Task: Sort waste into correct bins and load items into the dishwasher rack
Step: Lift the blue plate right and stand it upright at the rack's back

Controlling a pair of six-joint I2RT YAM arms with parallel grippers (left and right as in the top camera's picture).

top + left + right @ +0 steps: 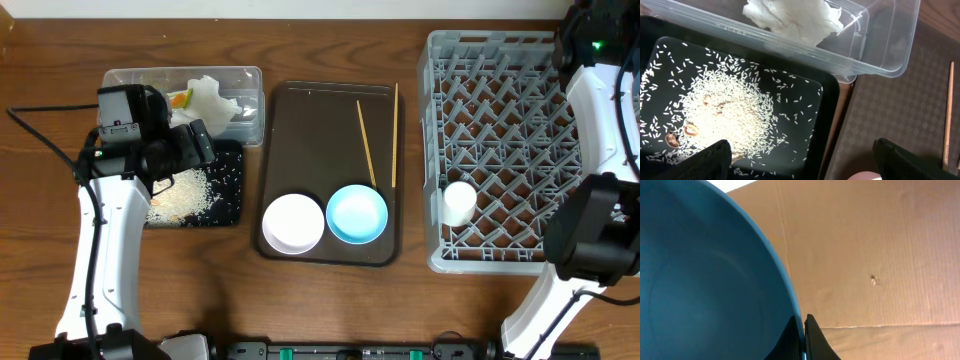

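To get the dark blue plate onto the pegs at the rack's far corner, my right gripper should lower it slightly first.
My left gripper is open and empty, hovering over the black tray that holds loose rice; overhead it sits at the tray's top edge. The clear tub behind it holds white tissue and the snack wrapper. My right gripper is shut on the rim of the dark blue plate, held up edge-on. The grey rack holds the white cup. The white bowl, light blue bowl and two chopsticks lie on the brown serving tray.
The right arm rises over the rack's far right corner. Brown cardboard fills the background behind the plate in the right wrist view. Bare wooden table lies along the front.
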